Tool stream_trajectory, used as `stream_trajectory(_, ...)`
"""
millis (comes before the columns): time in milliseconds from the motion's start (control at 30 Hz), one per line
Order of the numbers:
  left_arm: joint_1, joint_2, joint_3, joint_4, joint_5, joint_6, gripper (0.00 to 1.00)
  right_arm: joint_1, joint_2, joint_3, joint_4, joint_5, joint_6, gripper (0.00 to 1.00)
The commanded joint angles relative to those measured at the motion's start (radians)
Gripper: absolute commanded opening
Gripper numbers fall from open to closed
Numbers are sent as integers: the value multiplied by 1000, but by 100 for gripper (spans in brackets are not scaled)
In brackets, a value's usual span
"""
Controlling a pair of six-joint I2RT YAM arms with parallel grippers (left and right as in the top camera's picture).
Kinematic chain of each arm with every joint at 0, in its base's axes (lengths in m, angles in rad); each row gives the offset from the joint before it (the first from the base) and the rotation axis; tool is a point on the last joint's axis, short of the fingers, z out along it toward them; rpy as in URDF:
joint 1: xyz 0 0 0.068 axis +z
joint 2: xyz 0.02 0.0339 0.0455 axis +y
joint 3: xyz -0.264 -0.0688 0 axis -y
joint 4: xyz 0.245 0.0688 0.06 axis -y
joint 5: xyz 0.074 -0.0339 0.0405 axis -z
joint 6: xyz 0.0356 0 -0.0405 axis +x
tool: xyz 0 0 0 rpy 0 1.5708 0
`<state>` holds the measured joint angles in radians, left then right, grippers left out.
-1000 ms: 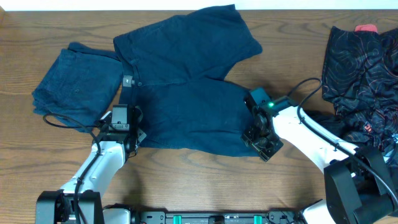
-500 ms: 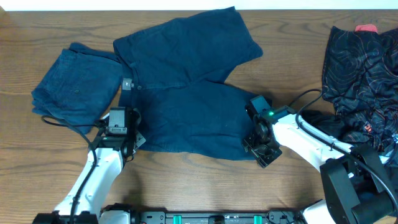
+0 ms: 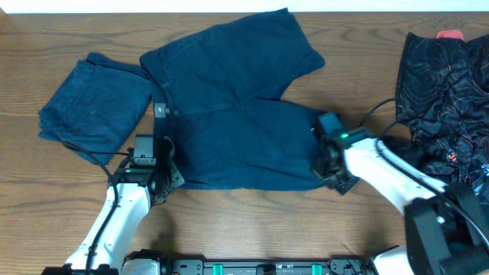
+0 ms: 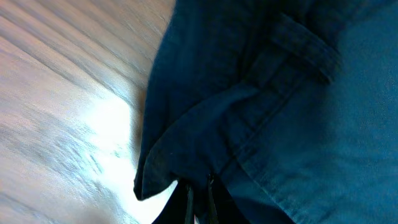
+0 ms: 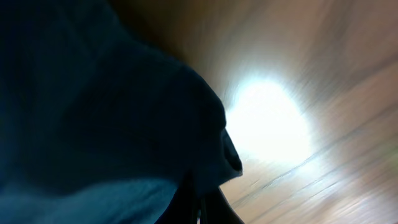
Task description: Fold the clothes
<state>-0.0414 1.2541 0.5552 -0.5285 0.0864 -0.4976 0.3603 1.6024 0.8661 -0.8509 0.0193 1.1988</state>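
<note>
The left gripper will next lift the edge of the shorts' waistband outward onto the shorts' far corner by the folded garment and let go, as the near half of the shorts is spread.
Dark blue shorts (image 3: 237, 114) lie spread on the wooden table (image 3: 252, 221), one leg toward the back, the other across the middle. My left gripper (image 3: 158, 180) is at the near left corner, shut on the shorts' waistband edge (image 4: 186, 155); its thin fingers (image 4: 189, 200) pinch a fold of cloth. Over at the near right corner, my right gripper (image 3: 330, 166) is shut on the leg's hem (image 5: 211, 149), and the cloth hangs over its fingertips (image 5: 186, 208). The near edge runs stretched between both grippers.
A folded blue garment (image 3: 95, 107) lies at the left. A heap of black patterned clothes (image 3: 443, 84) with a red bit (image 3: 451, 34) sits at the right edge, close to the right arm's cable. Bare wood lies along the front edge.
The right gripper has closed on the shorts' hem and shifted right. The left gripper moved slightly toward the front. The near edge of the shorts is now pulled straighter.
</note>
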Motion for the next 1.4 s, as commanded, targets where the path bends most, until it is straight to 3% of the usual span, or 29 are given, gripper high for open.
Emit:
stream_trajectory(0,2,-45,50,-53,61,92,6,-82,-97,49,-6,128,-204,1)
stream_trajectory(133,-9,-114,90,-154,64,134,6,-169,-224,67,-22,154,-339,1)
stream_trajectory(433,-28,-304,102,-275,174,145,6,-305,-476,69,-198,190,-417,1)
stream_trajectory(667,-28,-441,126,-454,202,134,6,-308,-533,71,-291,192,-475,1)
stream_trajectory(833,-28,-551,208,-536,201,122,6,-308,-539,146,-257,232,-583,1)
stream_trajectory(1033,-28,-614,250,-404,71,52,6,-307,-484,314,-57,200,-831,1)
stream_trajectory(1233,-27,-528,248,-184,-54,-71,6,-307,-317,414,182,173,-883,1)
stream_trajectory(1367,-27,-391,248,-5,-84,-84,6,-300,-181,417,391,101,-937,1)
